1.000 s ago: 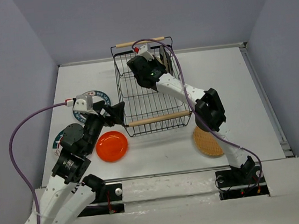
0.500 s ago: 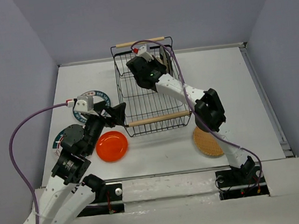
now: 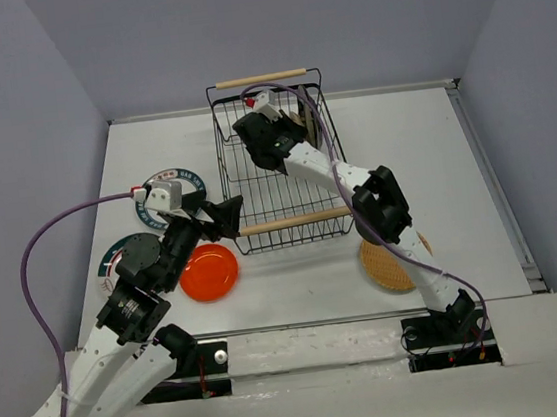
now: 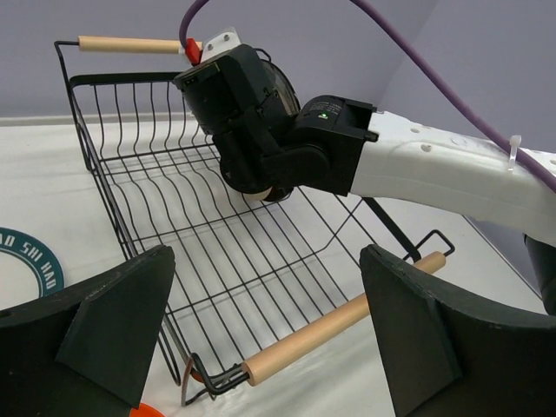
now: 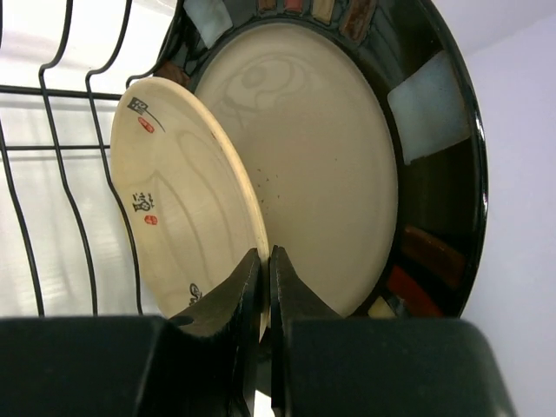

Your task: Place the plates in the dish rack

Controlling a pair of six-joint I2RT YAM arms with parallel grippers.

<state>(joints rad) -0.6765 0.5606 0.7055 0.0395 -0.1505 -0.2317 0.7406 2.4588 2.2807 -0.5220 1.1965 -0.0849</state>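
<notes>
I should move my left gripper down, back and to the right in the top view next, onto the tan woven plate's inner edge [image 3: 367, 268], because the plate's inner edge is outside the rack [image 3: 256, 186].
The black wire dish rack [image 3: 256, 186] stands at the table's middle back. My right gripper [image 5: 268, 261] is inside its far end, shut on the rim of the small beige patterned plate [image 5: 178, 208], which stands on edge. The black-rimmed, white-centred plate [image 5: 339, 165] stands upright just behind it. My left gripper [image 4: 269, 334] is open and empty, just in front of the rack's near wooden handle [image 4: 339, 326]. The orange plate [image 3: 208, 272] lies flat below the left gripper [image 3: 222, 215]. The tan woven plate [image 3: 388, 264] lies under the right arm. Two teal-rimmed plates [image 3: 160, 185] [image 3: 114, 264] lie at the left, partly hidden by the left arm.
The right arm's black wrist [image 4: 261, 113] and white forearm [image 4: 434, 169] hang over the rack's right half. The rack's far wooden handle [image 3: 262, 78] is near the back wall. Purple cables loop above both arms. Grey walls close in the table on three sides.
My right gripper has shifted slightly left inside the rack with the beige plate in it. My left gripper has edged a little right, toward the rack's near corner.
</notes>
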